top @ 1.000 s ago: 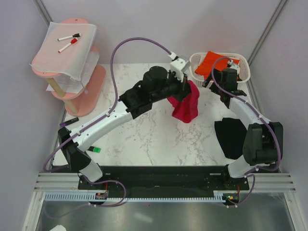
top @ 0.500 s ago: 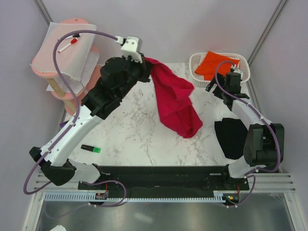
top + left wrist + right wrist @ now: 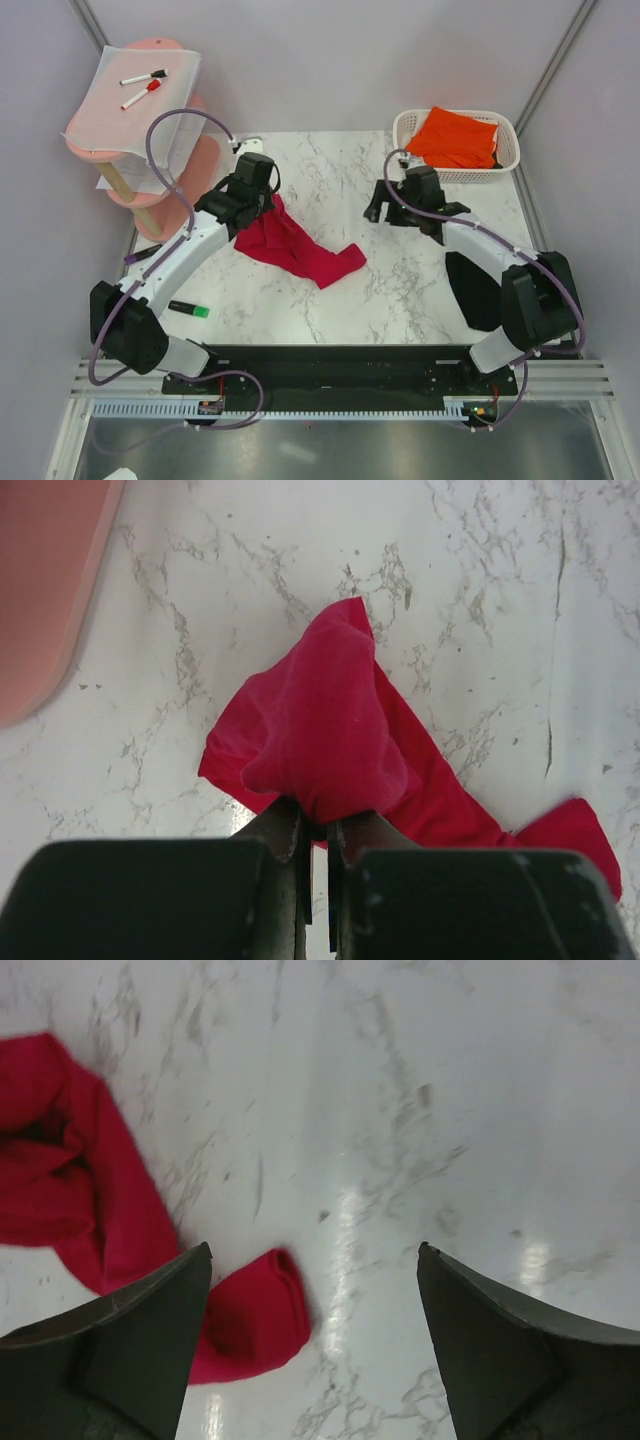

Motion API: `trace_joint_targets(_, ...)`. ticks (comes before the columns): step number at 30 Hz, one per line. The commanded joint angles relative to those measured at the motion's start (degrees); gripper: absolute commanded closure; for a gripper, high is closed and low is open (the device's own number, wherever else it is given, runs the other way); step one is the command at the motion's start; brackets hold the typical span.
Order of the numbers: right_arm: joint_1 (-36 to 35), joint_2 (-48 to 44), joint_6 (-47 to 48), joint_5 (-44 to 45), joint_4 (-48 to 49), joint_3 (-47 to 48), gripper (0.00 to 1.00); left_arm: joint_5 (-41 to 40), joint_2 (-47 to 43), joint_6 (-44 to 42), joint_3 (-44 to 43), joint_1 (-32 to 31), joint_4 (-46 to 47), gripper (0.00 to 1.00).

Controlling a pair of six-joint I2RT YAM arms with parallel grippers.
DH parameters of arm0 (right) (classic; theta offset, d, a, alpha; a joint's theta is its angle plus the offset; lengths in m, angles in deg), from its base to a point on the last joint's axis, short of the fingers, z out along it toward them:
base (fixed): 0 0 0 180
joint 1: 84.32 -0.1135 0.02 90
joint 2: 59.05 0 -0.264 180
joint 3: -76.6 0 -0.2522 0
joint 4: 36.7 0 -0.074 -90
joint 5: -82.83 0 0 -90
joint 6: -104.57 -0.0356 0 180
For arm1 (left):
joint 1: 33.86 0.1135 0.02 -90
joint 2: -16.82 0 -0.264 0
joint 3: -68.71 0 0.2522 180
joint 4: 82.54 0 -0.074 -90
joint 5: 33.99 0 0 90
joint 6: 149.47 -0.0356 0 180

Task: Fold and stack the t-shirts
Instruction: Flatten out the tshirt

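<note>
The robot's left gripper will next pull the crumpled shirt below and to the left in the top view, to the bare tabletop by the pink stand, then lower and release it.
The crimson red t-shirt [image 3: 300, 245] lies crumpled on the marble table, left of centre. My left gripper [image 3: 268, 200] is shut on its upper left part; the pinched fabric [image 3: 325, 730] bulges over the fingertips in the left wrist view. My right gripper [image 3: 382, 210] is open and empty, above the table to the right of the shirt; the shirt's end [image 3: 250, 1315] shows low between its fingers. The orange t-shirt [image 3: 455, 137] lies in the white basket [image 3: 508, 150]. The black t-shirt [image 3: 480, 285] lies at the table's right edge, partly under the right arm.
A pink tiered stand [image 3: 150, 160] with a white sheet and marker pens [image 3: 142, 85] stands at the back left; its pink edge [image 3: 45, 590] is close to my left gripper. A green marker [image 3: 190, 309] lies near the front left.
My left arm swung left and down, dragging the red shirt from mid-air onto the table. My right arm moved from the basket toward the table's centre.
</note>
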Motion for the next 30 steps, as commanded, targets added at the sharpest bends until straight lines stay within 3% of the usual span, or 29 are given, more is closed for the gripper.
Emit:
trace_joint_targets(1,-10.50,-1.40,1.19,-0.77,-5.60,-2.87,0.13,-3.22,2.71,3.34,-3.94,0.80,-0.32,0.98)
trace_joint_targets(10,-27.20,-7.56,1.63,6.17,-13.26,-4.90,0.22,-1.03,9.05,4.48,-9.40,4.76,-3.75,0.98)
trace_joint_targets(17,-38.53,-0.03,-0.74,14.86,-11.59,-3.14,0.23,1.43,11.51,4.74,-10.54,5.55,-3.93,0.98)
trace_joint_targets(30,-41.80,13.97,-3.20,24.98,-5.27,2.04,0.28,1.70,11.69,4.30,-9.93,5.99,-4.46,0.98)
